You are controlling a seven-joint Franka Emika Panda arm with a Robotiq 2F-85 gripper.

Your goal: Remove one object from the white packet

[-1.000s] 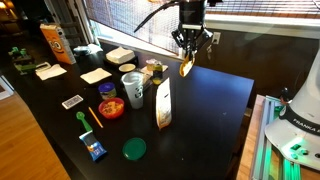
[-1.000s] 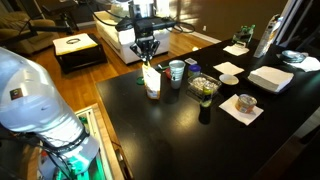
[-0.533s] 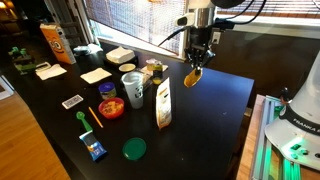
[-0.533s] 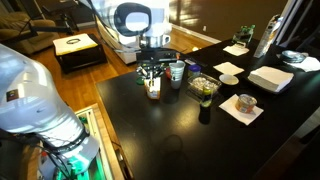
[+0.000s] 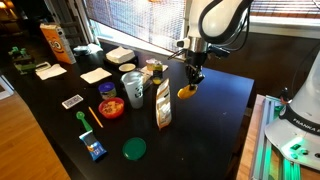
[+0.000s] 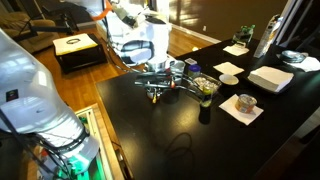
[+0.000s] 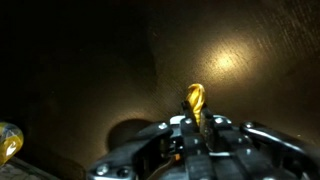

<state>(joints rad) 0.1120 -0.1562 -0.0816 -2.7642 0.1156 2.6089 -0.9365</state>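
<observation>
Next, the gripper brings the small tan-orange object down to the table (image 5: 188,98) (image 7: 195,92) beside the packet and opens, since the object hangs apart from the white packet.
The white packet (image 5: 163,105) stands upright on the black table, with a brownish mark on its front. My gripper (image 5: 192,82) hangs low over the table to the packet's side, apart from it, shut on the small tan-orange object (image 5: 187,92). In the wrist view the object (image 7: 195,100) sticks up edge-on between my shut fingers (image 7: 186,128), with my gripper (image 7: 194,120) just above the bare tabletop. In an exterior view the gripper (image 6: 156,92) is low over the table and hides most of the packet.
A white patterned cup (image 5: 134,88), red bowl (image 5: 111,107), green lid (image 5: 134,149), blue pack (image 5: 95,149), orange carton (image 5: 53,43) and napkins (image 5: 96,75) lie beyond the packet. The table edge (image 5: 240,140) is near the robot base.
My gripper has come down from above the packet and moved sideways away from it, carrying the tan-orange object close to the tabletop.
</observation>
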